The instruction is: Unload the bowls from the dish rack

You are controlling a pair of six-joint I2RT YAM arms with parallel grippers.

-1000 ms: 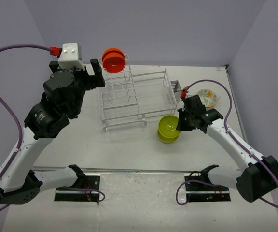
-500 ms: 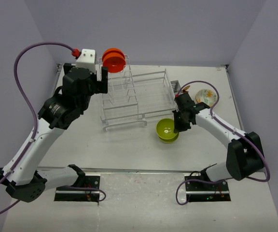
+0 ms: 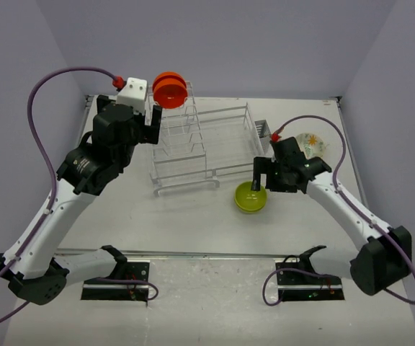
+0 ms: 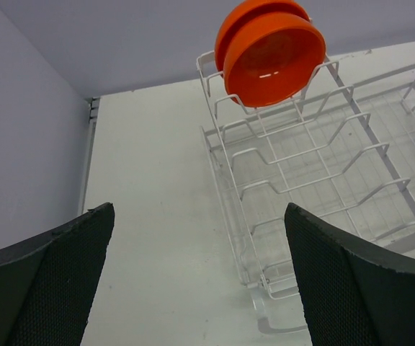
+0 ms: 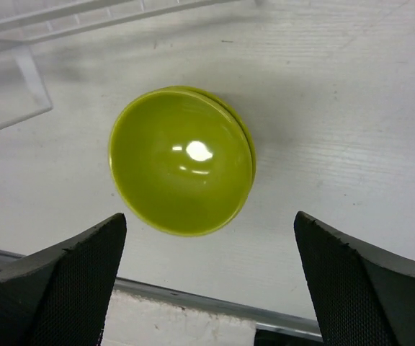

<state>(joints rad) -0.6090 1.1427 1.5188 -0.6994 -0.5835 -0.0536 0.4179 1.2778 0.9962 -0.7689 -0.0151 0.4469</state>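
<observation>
The front orange-red bowl's rim stands clear of the dish rack's wires, so my left gripper needs to move outward and to the right in the top view onto that rim next.
Two orange-red bowls (image 3: 170, 89) stand on edge in the tall slotted end of the white dish rack (image 3: 215, 148). My left gripper (image 3: 132, 115) is open just left of it. From the left wrist, those bowls (image 4: 272, 50) sit high in the rack (image 4: 301, 158), beyond my empty left gripper (image 4: 200, 288). Two stacked lime-green bowls rest upright on the table in front of the rack. My right gripper (image 3: 264, 182) hangs open above them. The right wrist view shows these bowls (image 5: 182, 160) free of the right gripper (image 5: 211, 288). A flowered plate (image 3: 313, 143) lies behind the right arm.
A small cutlery basket (image 3: 260, 130) hangs on the rack's right end. A clear drain lip (image 3: 186, 189) juts from the rack's front. A metal strip (image 3: 193, 254) marks the table's near edge, with both arm bases below it. Walls close in on three sides.
My right gripper has opened and let go of the green bowl, which now sits in another on the table. The left arm shifted right toward the orange-red bowls.
</observation>
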